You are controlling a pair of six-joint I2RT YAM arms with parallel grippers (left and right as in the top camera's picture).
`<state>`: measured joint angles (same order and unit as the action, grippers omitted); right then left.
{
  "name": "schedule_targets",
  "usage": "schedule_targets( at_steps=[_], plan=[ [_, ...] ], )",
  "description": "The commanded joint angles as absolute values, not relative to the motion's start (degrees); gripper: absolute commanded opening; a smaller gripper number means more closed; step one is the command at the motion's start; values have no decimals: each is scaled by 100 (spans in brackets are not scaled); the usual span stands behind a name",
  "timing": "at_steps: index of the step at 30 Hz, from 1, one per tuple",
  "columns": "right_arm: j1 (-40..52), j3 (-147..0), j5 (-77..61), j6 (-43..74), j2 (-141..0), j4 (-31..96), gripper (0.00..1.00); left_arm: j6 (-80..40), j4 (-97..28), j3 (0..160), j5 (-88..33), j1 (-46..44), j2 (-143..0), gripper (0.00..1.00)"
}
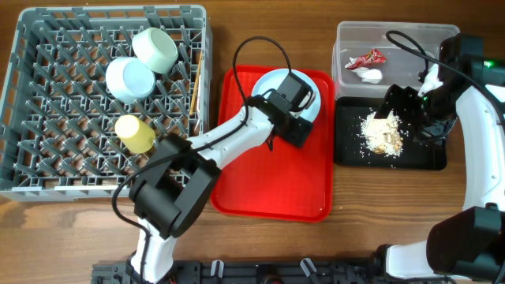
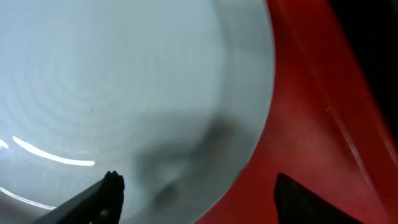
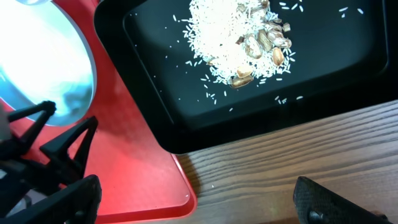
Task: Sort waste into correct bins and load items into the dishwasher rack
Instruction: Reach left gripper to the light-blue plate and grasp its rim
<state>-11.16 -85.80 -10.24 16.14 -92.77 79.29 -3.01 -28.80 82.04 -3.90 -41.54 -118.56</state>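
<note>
My left gripper moves down and slightly back toward its base and closes on the plate's rim by the black tray (image 2: pixel 234 167) next, since its open fingers straddle that rim.
The pale-blue plate (image 1: pixel 264 79) lies on the red tray (image 1: pixel 268 181). My left gripper (image 1: pixel 293 110) is open right over it. In the left wrist view the jaws (image 2: pixel 196 199) straddle the rim of the plate (image 2: pixel 124 81), one finger over the plate and one over the tray. My right gripper (image 1: pixel 397 106) is open and empty above the black tray (image 1: pixel 347 150), which holds beige food scraps (image 1: pixel 383 134). The clear tub (image 1: pixel 394 31) holds the red wrapper (image 1: pixel 367 57) and the white tissue (image 1: pixel 369 74). The grey rack (image 1: pixel 47 170) holds two mint bowls (image 1: pixel 155 49) (image 1: pixel 129 79), the yellow cup (image 1: pixel 135 133) and the chopstick (image 1: pixel 195 83). The fork is not in view.
The right wrist view shows the scraps (image 3: pixel 242 43) in the black tray (image 3: pixel 155 93), the red tray's corner (image 3: pixel 137 162), the plate (image 3: pixel 43 68), and bare wooden table (image 3: pixel 280 155) between my right jaws (image 3: pixel 199 208). The left arm lies across the red tray.
</note>
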Motion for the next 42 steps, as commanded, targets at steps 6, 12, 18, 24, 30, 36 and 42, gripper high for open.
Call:
schedule_targets(
  at_steps=[6,12,18,24,30,36,42],
  plan=[
    [-1116,-8578,-1055,1516,-9336,7883,100,-176,-3570,8250,-141,-4202,-11992,41],
    [-1116,-8578,-1055,1500,-9336,7887,100,-193,-3562,8250,-141,-4217,-11992,23],
    [-1116,-8578,-1055,1503,-9336,7887,100,-220,-3566,8252,-141,-4283,-11992,15],
    [-1116,-8578,-1055,1500,-9336,7887,100,-220,-3564,8252,-141,-4340,-11990,4],
    [-1116,-8578,-1055,1500,-9336,7889,100,-454,-3564,8283,-141,-4340,-11758,4],
    [-1116,-8578,-1055,1500,-9336,7898,100,-523,-3566,8493,-167,-4333,-11166,4],
    [-1116,-8578,-1055,1500,-9336,7918,100,-698,-3555,8543,-252,-4167,-10444,4]
  ],
)
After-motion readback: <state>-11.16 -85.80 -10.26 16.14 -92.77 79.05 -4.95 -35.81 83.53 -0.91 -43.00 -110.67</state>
